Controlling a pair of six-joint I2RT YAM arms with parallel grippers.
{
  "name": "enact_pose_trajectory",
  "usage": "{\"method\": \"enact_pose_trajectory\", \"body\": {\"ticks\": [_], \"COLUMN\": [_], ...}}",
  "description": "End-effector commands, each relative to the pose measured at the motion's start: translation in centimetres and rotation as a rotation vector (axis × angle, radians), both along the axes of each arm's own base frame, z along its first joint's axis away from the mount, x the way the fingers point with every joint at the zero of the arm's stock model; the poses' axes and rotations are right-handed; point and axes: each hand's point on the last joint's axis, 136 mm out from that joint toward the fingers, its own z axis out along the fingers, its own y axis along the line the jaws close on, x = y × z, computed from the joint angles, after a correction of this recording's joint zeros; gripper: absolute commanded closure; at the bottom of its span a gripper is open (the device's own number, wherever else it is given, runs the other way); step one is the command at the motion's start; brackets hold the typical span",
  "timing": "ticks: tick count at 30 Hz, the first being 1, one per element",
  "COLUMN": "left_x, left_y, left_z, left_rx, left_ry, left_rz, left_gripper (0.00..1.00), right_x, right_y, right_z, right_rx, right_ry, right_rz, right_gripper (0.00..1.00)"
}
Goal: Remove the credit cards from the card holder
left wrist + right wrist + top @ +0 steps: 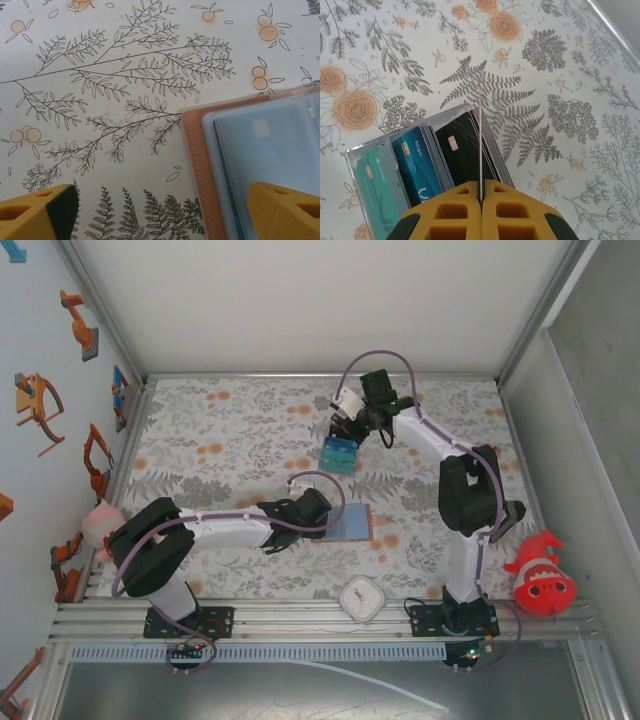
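Observation:
The thin card will go down into the clear box (338, 455) next, among the upright black cards, and my right gripper will then let it go.
The card holder (356, 523) lies open on the floral cloth, brown leather rim (197, 160) outside, pale blue sleeves (270, 150) inside. My left gripper (165, 215) is open and straddles the holder's edge, one fingertip (285, 210) over the sleeves, the other over the cloth. In the top view this gripper (318, 512) sits at the holder's left side. My right gripper (481, 189) is shut on a thin credit card (480, 145), seen edge-on, just above a clear box (410, 122) of upright teal (375, 190), blue (417, 160) and black cards (460, 150). The box (338, 455) stands beyond the holder.
A white square rounded-corner object (360, 598) lies near the front rail between the arm bases. A red fish plush (540, 575) sits at the right, a pink plush (100, 522) at the left edge. Walls border the cloth on three sides.

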Motion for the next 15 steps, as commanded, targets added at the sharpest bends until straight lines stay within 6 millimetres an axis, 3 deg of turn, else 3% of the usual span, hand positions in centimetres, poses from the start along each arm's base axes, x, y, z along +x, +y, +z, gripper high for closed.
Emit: {"method": "enact_pose_trajectory", "body": {"ticks": [1, 15], "left_x": [-0.2, 0.4], "left_y": [1.0, 1.2], "left_z": [-0.5, 0.9], "left_rx": [0.035, 0.021], "left_ry": [0.002, -0.028], "left_rz": [0.022, 0.028], "left_gripper": [0.13, 0.13], "right_x": [0.1, -2.0], "right_y": [-0.3, -0.9], "right_z": [-0.4, -3.4], "right_rx": [-0.011, -0.070], "right_ry": [0.025, 0.167], "right_rz": [0.026, 0.076], "right_gripper": [1.00, 1.00]}}
